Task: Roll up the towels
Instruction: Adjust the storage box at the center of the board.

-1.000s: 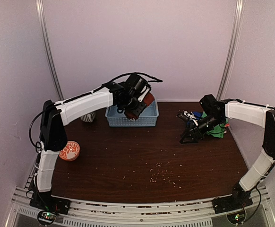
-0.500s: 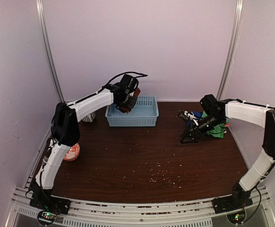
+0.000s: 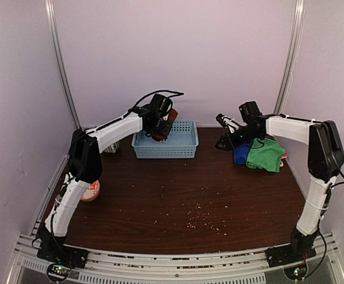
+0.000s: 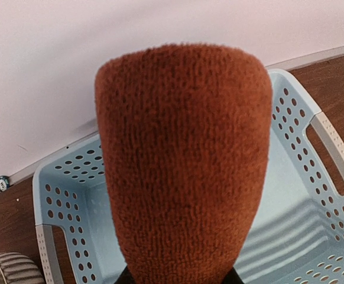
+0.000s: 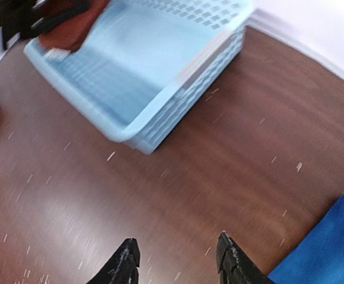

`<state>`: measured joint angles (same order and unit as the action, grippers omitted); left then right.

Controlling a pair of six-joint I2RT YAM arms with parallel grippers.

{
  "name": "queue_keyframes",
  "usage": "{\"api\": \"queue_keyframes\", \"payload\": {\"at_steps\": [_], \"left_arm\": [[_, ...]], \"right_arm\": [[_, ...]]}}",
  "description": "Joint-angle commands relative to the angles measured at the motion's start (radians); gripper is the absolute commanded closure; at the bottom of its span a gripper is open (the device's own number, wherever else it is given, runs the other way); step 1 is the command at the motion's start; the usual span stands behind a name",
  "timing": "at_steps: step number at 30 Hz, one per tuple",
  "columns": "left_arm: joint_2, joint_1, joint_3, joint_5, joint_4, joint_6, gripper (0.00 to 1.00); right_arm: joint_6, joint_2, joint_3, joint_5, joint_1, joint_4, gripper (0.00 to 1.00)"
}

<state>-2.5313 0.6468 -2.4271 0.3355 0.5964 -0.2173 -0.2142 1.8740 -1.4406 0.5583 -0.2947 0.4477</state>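
The basket's end nearest the blue towel is empty. My left gripper will next move toward that end of the basket, lower the rust-red roll inside the basket and release the roll.
A rust-red towel (image 4: 178, 165), rolled into a short thick roll, fills the left wrist view. My left gripper (image 3: 160, 131) is shut on it, and its fingers are almost hidden under the roll. The roll hangs over the left part of the light blue basket (image 3: 172, 145). At the back right of the table a blue towel (image 3: 241, 154) lies beside a crumpled green towel (image 3: 268, 155). My right gripper (image 5: 177, 245) is open and empty over bare table, just left of the blue towel (image 5: 328, 248), aimed toward the basket (image 5: 160, 89).
An orange-and-white patterned bowl (image 3: 89, 190) sits near the table's left edge by the left arm. A striped round object (image 3: 110, 147) stands left of the basket. Crumbs (image 3: 201, 218) dot the dark wooden table (image 3: 160, 201). Walls close in on three sides.
My right arm has swung back and left; its jaws have narrowed a little. My left arm carried the red roll left over the basket, then held still.
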Motion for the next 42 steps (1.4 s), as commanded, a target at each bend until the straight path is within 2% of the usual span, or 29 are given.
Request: {"api": "queue_keyframes", "payload": {"at_steps": [1,6,13,17,19,24,27,33,37,42], "left_arm": [[0.025,-0.004,0.033,-0.004,-0.060,-0.013,1.00],[0.038,-0.006,0.040,0.001,-0.047,0.010,1.00],[0.053,-0.007,0.071,-0.009,-0.017,0.010,1.00],[0.078,-0.009,0.103,0.001,-0.008,0.013,1.00],[0.083,-0.013,0.106,0.005,0.006,0.017,1.00],[0.079,-0.031,0.105,-0.012,0.050,0.008,1.00],[0.072,-0.034,0.104,-0.037,0.066,-0.004,1.00],[0.049,-0.035,0.100,-0.177,0.079,-0.040,1.00],[0.045,-0.034,0.099,-0.181,0.077,-0.050,1.00],[0.058,-0.034,0.108,-0.192,0.118,-0.036,1.00]], "right_arm": [[0.162,0.183,-0.169,-0.126,-0.007,-0.065,0.55],[0.170,0.349,-0.337,-0.143,-0.030,-0.023,0.56],[0.162,0.502,-0.551,-0.132,-0.069,0.015,0.56],[0.138,0.547,-0.618,-0.138,-0.108,0.042,0.56],[0.136,0.538,-0.597,-0.128,-0.128,0.047,0.56],[0.136,0.413,-0.381,-0.138,-0.198,-0.033,0.56],[0.124,0.342,-0.310,-0.172,-0.247,-0.062,0.55],[0.112,0.343,-0.323,-0.185,-0.240,-0.035,0.53],[0.101,0.390,-0.392,-0.189,-0.236,0.005,0.53],[0.040,0.355,-0.378,-0.026,-0.224,0.088,0.53]]}}
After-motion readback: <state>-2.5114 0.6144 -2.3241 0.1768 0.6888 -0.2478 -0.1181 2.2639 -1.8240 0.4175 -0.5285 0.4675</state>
